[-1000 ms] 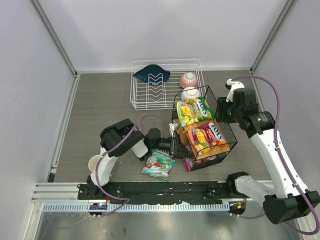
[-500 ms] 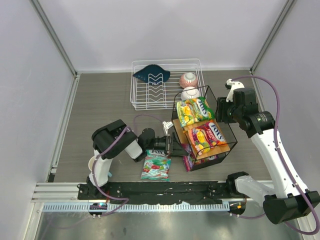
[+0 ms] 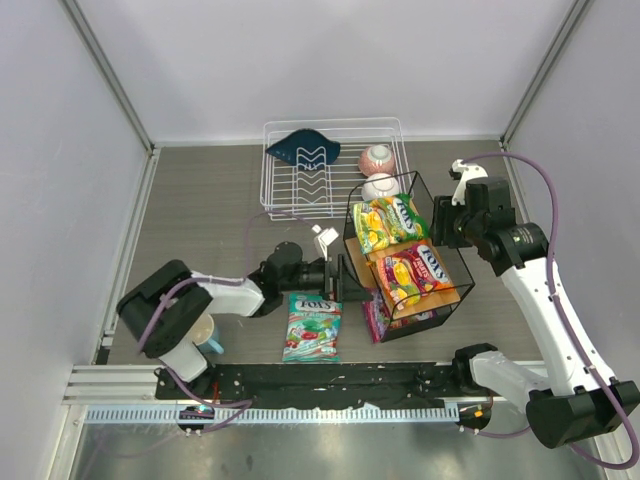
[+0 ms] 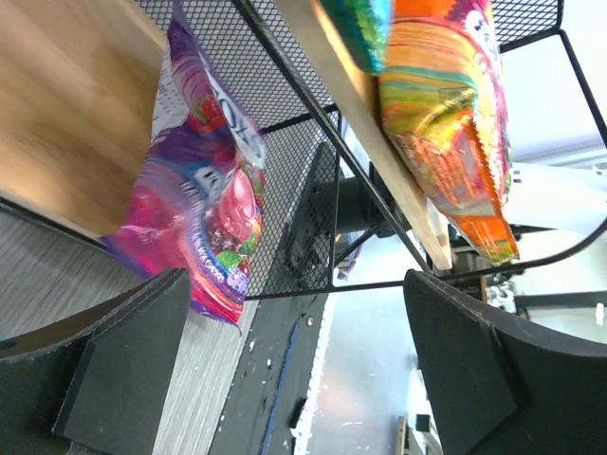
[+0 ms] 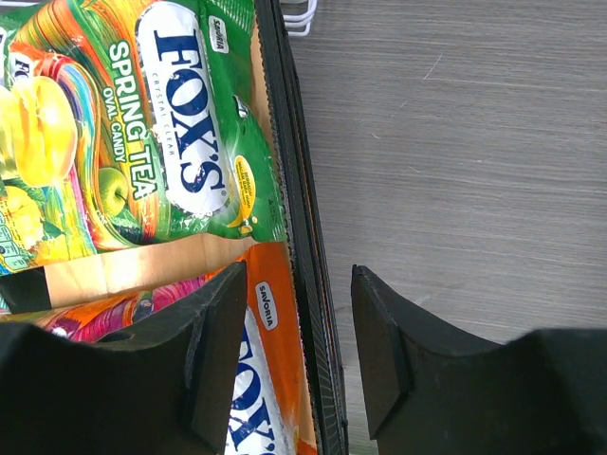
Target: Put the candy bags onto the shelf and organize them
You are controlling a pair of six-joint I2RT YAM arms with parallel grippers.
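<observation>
The teal bag is outside the shelf, so the left gripper needs to move away from the shelf next and tilt down onto the bag's edge that faces the cup.
The black wire shelf (image 3: 437,203) stands right of centre, with a tan board (image 3: 365,272). A green bag (image 3: 388,222) and an orange-red bag (image 3: 415,272) lie on the board. A purple bag (image 3: 378,318) lies under the board, also in the left wrist view (image 4: 204,218). A teal bag (image 3: 313,325) lies flat on the table in front of the shelf's left side. My left gripper (image 3: 340,275) is low at the shelf's left side, open and empty (image 4: 313,379). My right gripper (image 3: 455,215) is open (image 5: 299,351), its fingers on either side of the shelf's right mesh wall (image 5: 305,275).
A white wire dish rack (image 3: 330,170) stands behind the shelf, with a dark blue item (image 3: 302,148) and two round bowls (image 3: 377,158) in it. A white cup (image 3: 205,335) sits at the near left, partly behind my left arm. Walls close the cell on three sides.
My left arm has stretched out low and its elbow has swung left; its gripper has moved up off the teal bag, which now lies straighter. The right arm has not moved.
</observation>
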